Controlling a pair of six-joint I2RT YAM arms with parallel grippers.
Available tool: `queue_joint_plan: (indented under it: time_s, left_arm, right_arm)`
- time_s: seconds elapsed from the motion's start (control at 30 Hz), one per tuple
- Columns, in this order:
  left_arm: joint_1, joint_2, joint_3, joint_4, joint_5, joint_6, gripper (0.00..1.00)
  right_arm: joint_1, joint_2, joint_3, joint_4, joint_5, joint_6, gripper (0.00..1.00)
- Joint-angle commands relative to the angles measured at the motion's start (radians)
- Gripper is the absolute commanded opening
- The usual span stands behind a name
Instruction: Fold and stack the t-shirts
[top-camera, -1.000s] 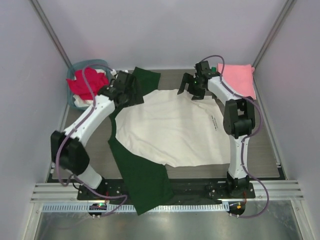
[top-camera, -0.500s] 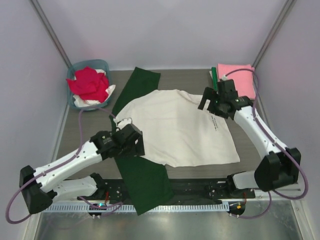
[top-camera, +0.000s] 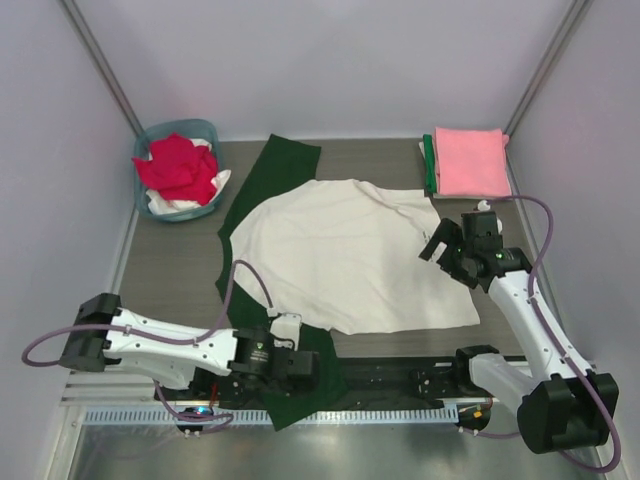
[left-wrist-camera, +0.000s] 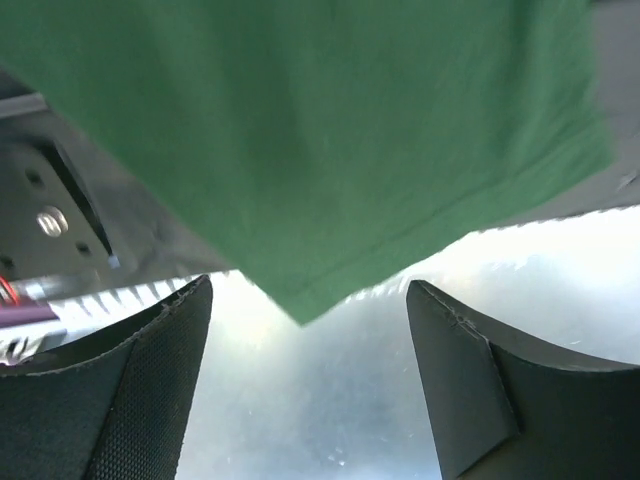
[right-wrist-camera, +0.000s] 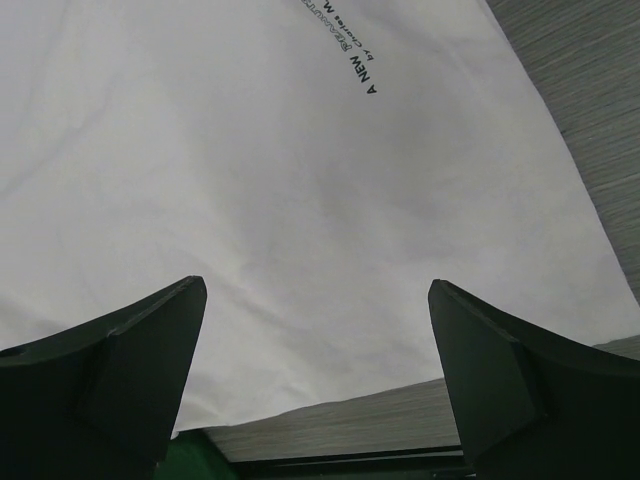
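My right gripper will next go back down and turn onto the cream t-shirt's near edge (top-camera: 443, 320) beside the t-shirt's corner, because that edge is uncovered against the bare tabletop.
The cream t-shirt (top-camera: 350, 255) with dark green sleeves lies spread flat on the table. Its far sleeve (top-camera: 275, 170) points to the back. Its near sleeve (top-camera: 290, 385) hangs over the front edge. My left gripper (top-camera: 303, 366) is low at the front edge over that near sleeve, open and empty. The left wrist view shows the green sleeve's corner (left-wrist-camera: 300, 150) just above my open gripper (left-wrist-camera: 310, 300). My right gripper (top-camera: 438, 246) hovers open over the shirt's right side, near the black print (right-wrist-camera: 350, 50). In the right wrist view the gripper (right-wrist-camera: 315, 290) is empty above the cream cloth (right-wrist-camera: 250, 180).
A folded pink shirt (top-camera: 470, 160) lies at the back right on a green one (top-camera: 429, 165). A round teal basket (top-camera: 148, 140) at the back left holds a red shirt (top-camera: 178, 165) and white cloth (top-camera: 165, 205). Metal rails (top-camera: 400, 385) run along the front edge.
Both arms have drawn back from the shirt's far end toward the near edge. The left gripper went down to the near green sleeve. The right gripper moved to the shirt's right side.
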Motion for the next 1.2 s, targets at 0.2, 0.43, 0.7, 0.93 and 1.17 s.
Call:
queue_joint_plan:
  time_s: [0.2,0.43,0.7,0.93,1.17]
  left_arm:
    - [-0.158,0.046,-0.066,0.085,0.107,-0.246,0.72]
    - [-0.204,-0.062,-0.221,0.248,0.134,-0.36,0.67]
    - [-0.207,-0.136,-0.368,0.417,0.163,-0.438,0.63]
    - [-0.218,-0.09,-0.372,0.443,0.159,-0.443,0.43]
    - [-0.217,-0.158,-0.321,0.282,0.062,-0.458,0.0]
  right_arm:
    - [-0.003,-0.02,-0.035,0.017,-0.052,0.049,1.0]
    - [-0.004,-0.022,-0.058,0.018,-0.032,0.041,1.0]
    - [-0.004,-0.01,-0.085,0.047,-0.033,0.052,1.0]
    - [-0.006,0.01,-0.082,0.052,0.02,0.043,0.99]
    - [-0.059,-0.097,-0.104,-0.034,0.158,0.136,1.0]
